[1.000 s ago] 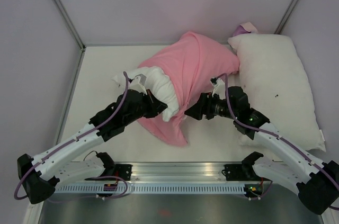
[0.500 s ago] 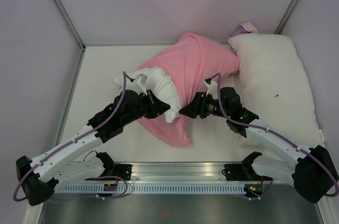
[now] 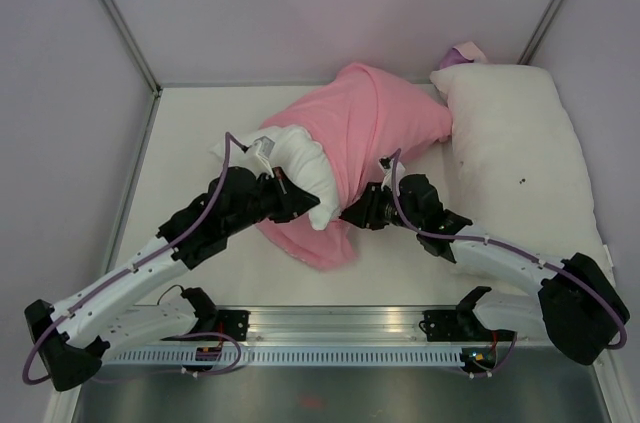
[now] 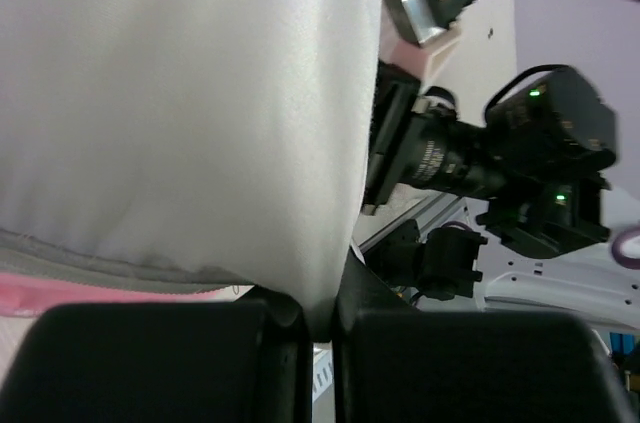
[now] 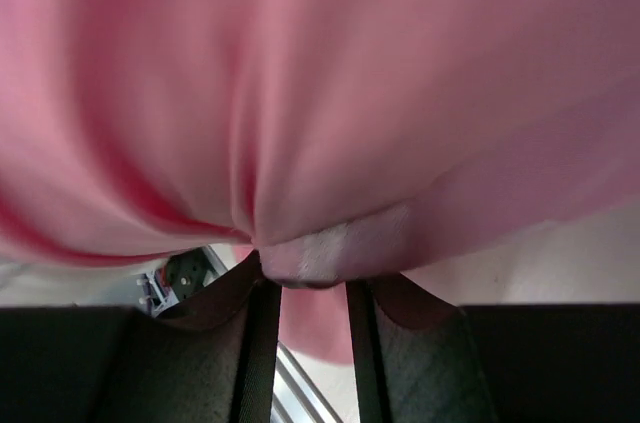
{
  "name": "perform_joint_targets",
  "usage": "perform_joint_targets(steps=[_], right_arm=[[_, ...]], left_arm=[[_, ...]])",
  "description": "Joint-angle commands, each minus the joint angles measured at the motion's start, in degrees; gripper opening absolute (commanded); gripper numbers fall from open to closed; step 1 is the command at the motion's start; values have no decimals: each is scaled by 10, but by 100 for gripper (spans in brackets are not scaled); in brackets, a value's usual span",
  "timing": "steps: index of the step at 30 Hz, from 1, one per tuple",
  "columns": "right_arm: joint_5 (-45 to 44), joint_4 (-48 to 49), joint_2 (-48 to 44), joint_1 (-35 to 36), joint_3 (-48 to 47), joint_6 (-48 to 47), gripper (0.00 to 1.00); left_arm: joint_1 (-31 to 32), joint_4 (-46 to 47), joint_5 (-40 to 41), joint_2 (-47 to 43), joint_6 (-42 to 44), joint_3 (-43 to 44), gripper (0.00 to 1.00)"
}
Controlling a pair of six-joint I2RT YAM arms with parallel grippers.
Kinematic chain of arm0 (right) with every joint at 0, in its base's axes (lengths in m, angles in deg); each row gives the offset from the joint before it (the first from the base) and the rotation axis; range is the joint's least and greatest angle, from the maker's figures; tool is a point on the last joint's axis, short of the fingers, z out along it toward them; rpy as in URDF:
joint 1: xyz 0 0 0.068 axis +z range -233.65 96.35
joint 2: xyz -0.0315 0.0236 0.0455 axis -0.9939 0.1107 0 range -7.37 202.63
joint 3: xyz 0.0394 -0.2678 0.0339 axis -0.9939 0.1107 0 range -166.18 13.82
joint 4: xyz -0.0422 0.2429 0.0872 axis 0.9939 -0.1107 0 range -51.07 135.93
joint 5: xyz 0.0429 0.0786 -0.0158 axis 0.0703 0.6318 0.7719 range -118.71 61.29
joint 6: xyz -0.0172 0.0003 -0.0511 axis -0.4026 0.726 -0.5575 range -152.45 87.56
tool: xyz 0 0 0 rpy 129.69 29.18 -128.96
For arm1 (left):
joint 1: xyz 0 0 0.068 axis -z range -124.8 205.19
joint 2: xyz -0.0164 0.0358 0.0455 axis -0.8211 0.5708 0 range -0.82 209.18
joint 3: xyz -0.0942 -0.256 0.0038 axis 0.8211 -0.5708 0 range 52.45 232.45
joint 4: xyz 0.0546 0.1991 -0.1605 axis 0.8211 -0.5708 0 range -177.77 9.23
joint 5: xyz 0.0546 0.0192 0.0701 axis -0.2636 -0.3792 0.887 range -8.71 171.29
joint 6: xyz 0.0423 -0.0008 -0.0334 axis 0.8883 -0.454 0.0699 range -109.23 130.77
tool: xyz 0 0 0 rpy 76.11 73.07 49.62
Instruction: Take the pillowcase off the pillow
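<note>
My left gripper should next move back and to the left in the top view, over the bare tabletop, and let go, because the pillowcase covers the far part of the pillow.
The pink pillowcase (image 3: 375, 123) covers the far right part of the white pillow (image 3: 298, 165), whose near left end sticks out bare. A pink flap (image 3: 310, 243) lies on the table below. My left gripper (image 3: 303, 206) is shut on the pillow's bare end; in the left wrist view white cloth (image 4: 200, 113) is pinched between the jaws of the left gripper (image 4: 320, 328). My right gripper (image 3: 353, 214) is at the case's near edge. In the right wrist view the right gripper (image 5: 305, 293) holds a bunched pink hem (image 5: 320, 248) at its tips.
A second white pillow with small dark specks (image 3: 520, 158) lies along the right side, touching the pink case. A small lilac item (image 3: 465, 51) sits behind it. Grey walls close the table on the left, back and right. The rail (image 3: 340, 328) runs along the near edge.
My right arm has reached left and lower along the case's near edge. The pink flap on the table has bunched up and pulled in a little. My left gripper has barely shifted.
</note>
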Motion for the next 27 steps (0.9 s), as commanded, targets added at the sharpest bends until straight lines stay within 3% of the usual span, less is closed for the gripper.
perform_joint_targets(steps=[1, 3, 4, 5, 6, 7, 10, 11, 13, 14, 15, 16, 18, 21, 27], right_arm=[[-25, 29, 20, -2, 27, -20, 36], [-11, 54, 20, -1, 42, -19, 40], [-14, 64, 20, -2, 44, -17, 36], [-20, 63, 21, -2, 44, -15, 28], [-30, 47, 23, -2, 41, -15, 6], [-67, 35, 24, -2, 35, -12, 0], [-79, 49, 32, -2, 31, -17, 0], [-45, 57, 40, -2, 25, -26, 0], [3, 77, 29, -2, 18, -39, 20], [10, 71, 15, -2, 9, -47, 35], [0, 24, -5, 2, 1, -58, 57], [-17, -9, -28, 4, -11, -71, 63], [-59, -76, -88, 5, -62, -120, 72], [-71, -201, -125, 6, -147, -172, 77], [-24, -282, -43, 12, -277, -218, 82]], left_arm=[[-2, 56, -8, -51, -10, 82, 2], [-3, 46, -5, -55, -7, 88, 2], [-3, 46, -7, -57, -7, 88, 2], [-3, 45, -10, -59, -9, 88, 2], [-3, 46, -13, -66, -14, 86, 2], [-3, 46, -15, -70, -16, 84, 2], [-3, 41, -20, -83, -18, 82, 2], [-3, 36, -16, -84, -17, 83, 2], [-4, 18, -12, -87, -9, 88, 2], [-3, 15, -12, -91, -7, 88, 2], [-3, 12, -12, -93, -5, 87, 2], [-4, 10, -13, -94, -5, 81, 2], [-3, 6, -16, -101, -3, 74, 2], [-3, 5, -26, -112, -5, 31, 2], [-3, 65, -54, -139, -34, -84, 2]])
